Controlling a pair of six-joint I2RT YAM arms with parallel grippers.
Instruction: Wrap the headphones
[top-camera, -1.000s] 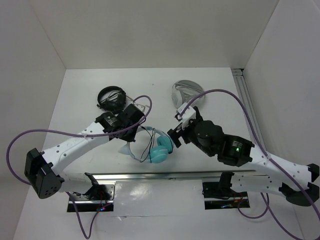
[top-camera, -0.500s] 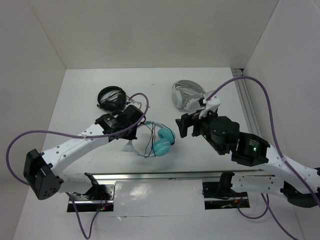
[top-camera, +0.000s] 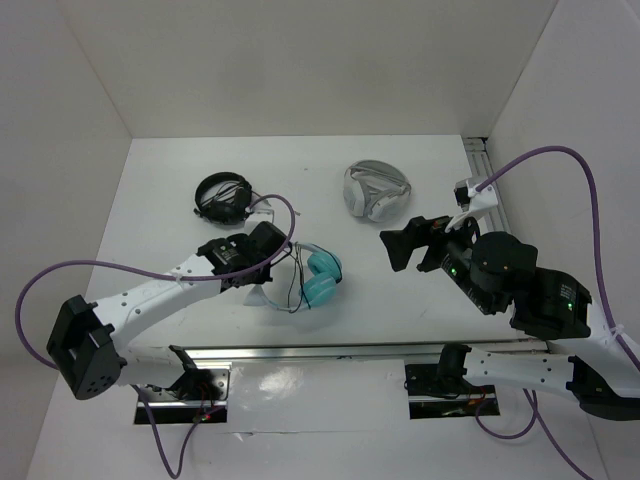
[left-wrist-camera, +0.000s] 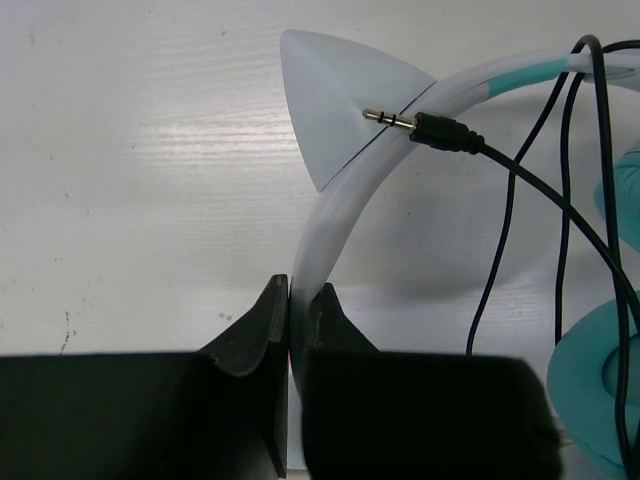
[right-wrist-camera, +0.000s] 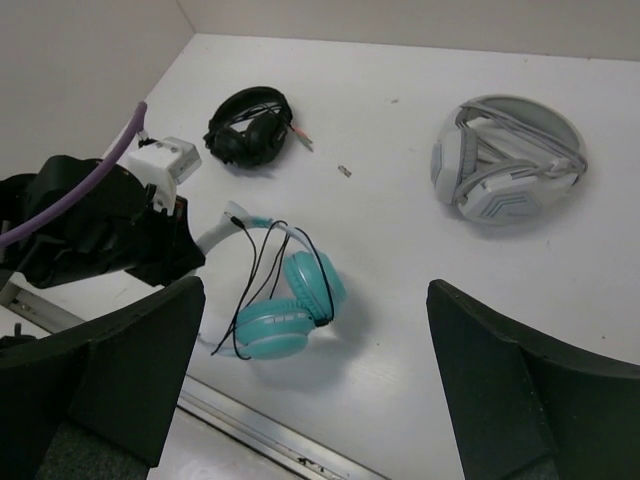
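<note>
My left gripper holds the pinched headband raised, so next it will lower the headband onto the table beside the teal ear cups and release it.
The headphones (top-camera: 320, 279) lie in the middle of the table, teal ear cups together and the pale headband (left-wrist-camera: 335, 205) arching to the left. The thin black cable (left-wrist-camera: 560, 190) loops loosely over the headband and cups, and its plug (left-wrist-camera: 420, 124) rests on the band. My left gripper (top-camera: 265, 272) is shut on the headband, which shows pinched between its fingertips in the left wrist view (left-wrist-camera: 297, 295). My right gripper (top-camera: 405, 247) is open and empty, raised well to the right of the headphones (right-wrist-camera: 295, 300). In its own view the right gripper (right-wrist-camera: 315, 288) looks down on them.
All-black headphones (top-camera: 222, 195) lie at the back left. White and grey headphones (top-camera: 375, 191) lie at the back middle. A metal rail (top-camera: 330, 352) runs along the table's near edge and another (top-camera: 490, 180) along the right side.
My right gripper has drawn back from the headphones, up and to the right, open. My left gripper still grips the headband and has shifted the headphones slightly.
</note>
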